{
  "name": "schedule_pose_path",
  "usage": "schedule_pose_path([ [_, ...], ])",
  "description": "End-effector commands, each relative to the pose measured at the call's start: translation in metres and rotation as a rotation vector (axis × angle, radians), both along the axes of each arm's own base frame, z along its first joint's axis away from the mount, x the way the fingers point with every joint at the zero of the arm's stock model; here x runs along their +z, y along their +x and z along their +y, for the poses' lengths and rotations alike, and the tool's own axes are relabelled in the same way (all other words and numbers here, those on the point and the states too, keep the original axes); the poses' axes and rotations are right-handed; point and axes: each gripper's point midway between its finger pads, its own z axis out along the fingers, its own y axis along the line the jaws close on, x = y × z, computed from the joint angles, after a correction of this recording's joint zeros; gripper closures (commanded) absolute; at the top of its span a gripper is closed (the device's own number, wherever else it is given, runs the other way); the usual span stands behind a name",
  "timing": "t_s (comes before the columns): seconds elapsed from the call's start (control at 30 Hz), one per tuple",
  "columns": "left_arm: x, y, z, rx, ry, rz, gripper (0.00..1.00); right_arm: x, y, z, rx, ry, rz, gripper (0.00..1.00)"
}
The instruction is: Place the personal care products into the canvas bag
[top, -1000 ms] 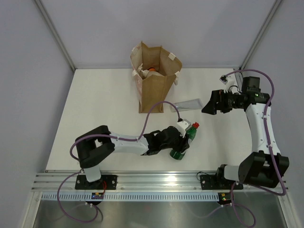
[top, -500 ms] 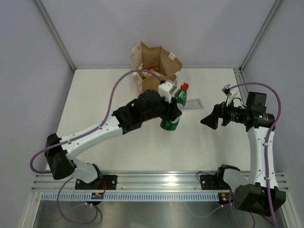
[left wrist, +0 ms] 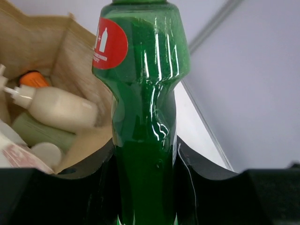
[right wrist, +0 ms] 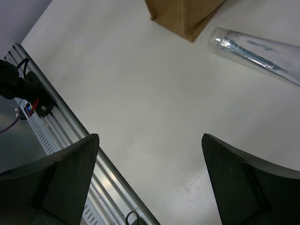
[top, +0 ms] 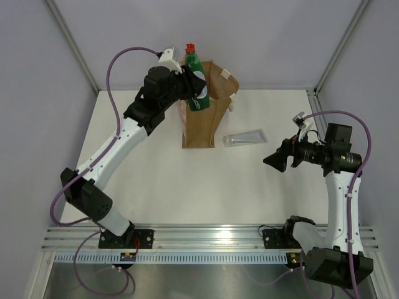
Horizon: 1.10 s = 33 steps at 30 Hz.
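The dark green bottle's lower end hangs over the bag's near rim, so next my left gripper will move outward, then lower the bottle into the opening (top: 212, 86) (left wrist: 62, 104).
My left gripper (top: 187, 87) is shut on the dark green bottle (top: 196, 78) with a red cap, holding it above the open canvas bag (top: 209, 121) at the table's back. In the left wrist view the dark green bottle (left wrist: 145, 117) fills the middle between my jaws, and the canvas bag (left wrist: 75, 47) below holds a beige-pink bottle (left wrist: 56, 108), an orange bottle (left wrist: 33, 79) and a pale green bottle (left wrist: 42, 133). The silver tube (top: 245, 139) lies on the table right of the bag; it also shows in the right wrist view (right wrist: 255, 54). My right gripper (top: 274, 160) is open and empty above the table.
The metal rail (top: 206, 237) runs along the near table edge, also in the right wrist view (right wrist: 61, 126). Grey walls enclose the back and sides. The bag's bottom corner (right wrist: 185, 18) shows at the top of the right wrist view.
My left arm has lifted the dark green bottle from the table's middle up and back to above the bag's mouth. The right gripper has moved slightly toward the front.
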Motion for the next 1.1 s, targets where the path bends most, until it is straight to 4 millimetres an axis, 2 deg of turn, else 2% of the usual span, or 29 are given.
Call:
schedule_pose_path([
  [0.0, 0.077, 0.042, 0.018, 0.085, -0.188, -0.180, 1.00, 0.008, -0.002, 0.003, 0.028, 0.013, -0.053, 0.01],
  [0.03, 0.091, 0.047, 0.020, 0.092, -0.197, -0.205, 1.00, 0.008, -0.002, 0.004, 0.030, 0.015, -0.054, 0.01],
  [0.07, 0.077, 0.070, 0.024, 0.140, -0.175, -0.183, 1.00, 0.008, -0.003, 0.004, 0.031, 0.014, -0.057, 0.00],
  [0.1, 0.090, 0.075, 0.027, 0.154, -0.174, -0.203, 1.00, 0.008, -0.003, 0.004, 0.032, 0.014, -0.058, 0.00],
  [0.13, 0.072, 0.095, 0.025, 0.170, -0.150, -0.172, 1.00, 0.009, -0.004, 0.005, 0.033, 0.016, -0.062, 0.00],
  [0.17, 0.066, 0.103, 0.024, 0.177, -0.136, -0.156, 1.00, 0.010, -0.005, 0.005, 0.035, 0.019, -0.063, 0.01],
  [0.2, 0.065, 0.110, 0.024, 0.184, -0.127, -0.157, 1.00, 0.010, -0.005, 0.006, 0.039, 0.021, -0.063, 0.00],
  [0.23, 0.078, 0.115, 0.027, 0.191, -0.137, -0.181, 1.00, 0.010, -0.006, 0.006, 0.039, 0.022, -0.064, 0.00],
  [0.27, 0.059, 0.128, 0.022, 0.193, -0.114, -0.152, 1.00, 0.010, -0.007, 0.006, 0.040, 0.023, -0.064, 0.01],
  [0.33, 0.054, 0.137, 0.019, 0.188, -0.098, -0.152, 1.00, 0.010, -0.006, 0.006, 0.042, 0.025, -0.064, 0.01],
  [0.37, 0.034, 0.144, 0.015, 0.185, -0.069, -0.114, 1.00, 0.011, -0.007, 0.007, 0.046, 0.030, -0.063, 0.01],
  [0.43, 0.017, 0.148, 0.014, 0.181, -0.036, -0.091, 0.97, 0.010, -0.007, 0.007, 0.048, 0.037, -0.055, 0.00],
  [0.5, -0.011, 0.152, 0.012, 0.177, 0.014, -0.041, 0.92, 0.009, -0.005, 0.008, 0.050, 0.042, -0.050, 0.00],
  [0.53, -0.019, 0.153, 0.012, 0.176, 0.027, -0.027, 0.84, 0.007, -0.004, 0.008, 0.051, 0.046, -0.042, 0.01],
  [0.6, -0.038, 0.153, 0.012, 0.171, 0.063, 0.011, 0.74, 0.006, -0.004, 0.008, 0.057, 0.047, -0.039, 0.01],
  [0.63, -0.042, 0.152, 0.012, 0.162, 0.075, 0.019, 0.60, 0.006, -0.005, 0.009, 0.065, 0.055, -0.036, 0.01],
  [0.67, -0.046, 0.150, 0.011, 0.155, 0.087, 0.032, 0.52, 0.007, -0.006, 0.009, 0.079, 0.050, -0.050, 0.00],
  [0.73, -0.048, 0.146, 0.012, 0.146, 0.097, 0.041, 0.45, 0.008, -0.010, 0.013, 0.100, 0.063, -0.063, 0.00],
  [0.83, -0.031, 0.135, 0.011, 0.105, 0.098, 0.015, 0.21, 0.009, -0.014, 0.015, 0.135, 0.062, -0.090, 0.01],
  [0.93, -0.013, 0.123, 0.015, 0.091, 0.111, -0.018, 0.15, 0.008, -0.017, 0.017, 0.163, 0.069, -0.096, 0.01],
  [1.03, -0.006, 0.113, 0.019, 0.078, 0.114, -0.026, 0.11, 0.006, -0.018, 0.018, 0.176, 0.068, -0.096, 0.00],
  [1.07, 0.007, 0.104, 0.022, 0.072, 0.106, -0.048, 0.11, 0.005, -0.018, 0.017, 0.178, 0.062, -0.092, 0.01],
])
